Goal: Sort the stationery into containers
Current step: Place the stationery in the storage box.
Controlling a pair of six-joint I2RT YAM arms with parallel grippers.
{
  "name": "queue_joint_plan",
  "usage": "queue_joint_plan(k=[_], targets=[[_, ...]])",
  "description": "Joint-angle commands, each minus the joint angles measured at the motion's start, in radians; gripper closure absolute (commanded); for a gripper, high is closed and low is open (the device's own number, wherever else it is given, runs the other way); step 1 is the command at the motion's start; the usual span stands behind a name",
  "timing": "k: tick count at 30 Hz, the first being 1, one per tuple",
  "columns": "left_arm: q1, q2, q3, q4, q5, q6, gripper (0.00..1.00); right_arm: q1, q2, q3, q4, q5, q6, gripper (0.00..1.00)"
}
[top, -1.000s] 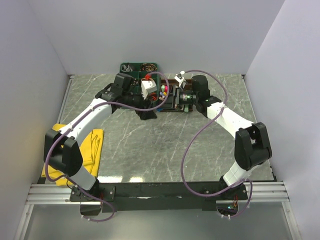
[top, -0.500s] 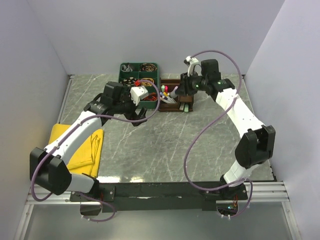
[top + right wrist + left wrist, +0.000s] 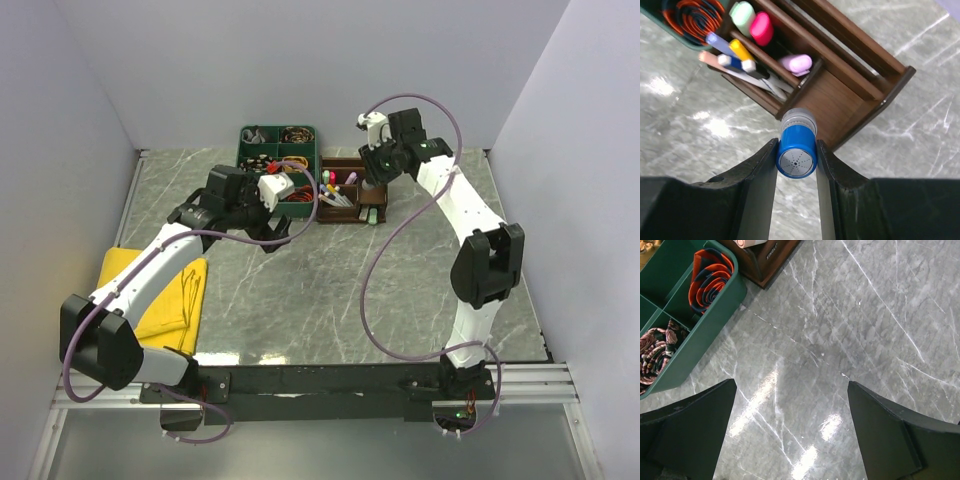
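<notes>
The robot's right gripper will next go down toward the bare wooden bottom of the organiser's end section (image 3: pixel 832 106) beside the lilac highlighter and release the blue-capped marker (image 3: pixel 797 150), because that section is empty.
The dark brown wooden organiser (image 3: pixel 347 205) stands at the back middle of the table and shows from above in the right wrist view (image 3: pixel 860 95). It holds a mint highlighter (image 3: pixel 742 11), a pink one (image 3: pixel 761 27), a lilac one (image 3: pixel 796 63) and several pens (image 3: pixel 735 57). My right gripper (image 3: pixel 796 155) is shut on a blue-capped marker (image 3: pixel 797 150), held above the organiser's near corner; in the top view it is at the organiser's right side (image 3: pixel 378 163). My left gripper (image 3: pixel 792 430) is open and empty over bare table, left of the organiser (image 3: pixel 268 232).
A green divided tray (image 3: pixel 277 140) with coiled cords stands left of the organiser; its corner shows in the left wrist view (image 3: pixel 705 325). A yellow cloth (image 3: pixel 165 300) lies at the table's left edge. Grey walls close in the back and sides.
My right gripper has lifted away from the organiser front and swung back and up with the blue marker. My left arm drew back to the left, then held still.
</notes>
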Motion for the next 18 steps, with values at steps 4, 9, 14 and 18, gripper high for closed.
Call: queue_joint_plan(k=[4,9,14,18], targets=[[0.011,-0.025,-0.006,0.031,0.005,-0.01,0.01,-0.014,0.106,0.162,-0.055,0.069,-0.059,0.99],[0.016,-0.017,-0.004,0.034,0.01,-0.014,0.01,-0.023,0.181,0.253,-0.102,0.073,-0.067,0.99],[0.022,-0.011,-0.002,0.033,0.005,-0.014,0.01,-0.023,0.266,0.337,-0.171,0.081,-0.064,0.99],[0.027,-0.008,0.001,0.033,0.004,-0.017,0.01,-0.026,0.274,0.336,-0.167,0.081,-0.064,0.95]])
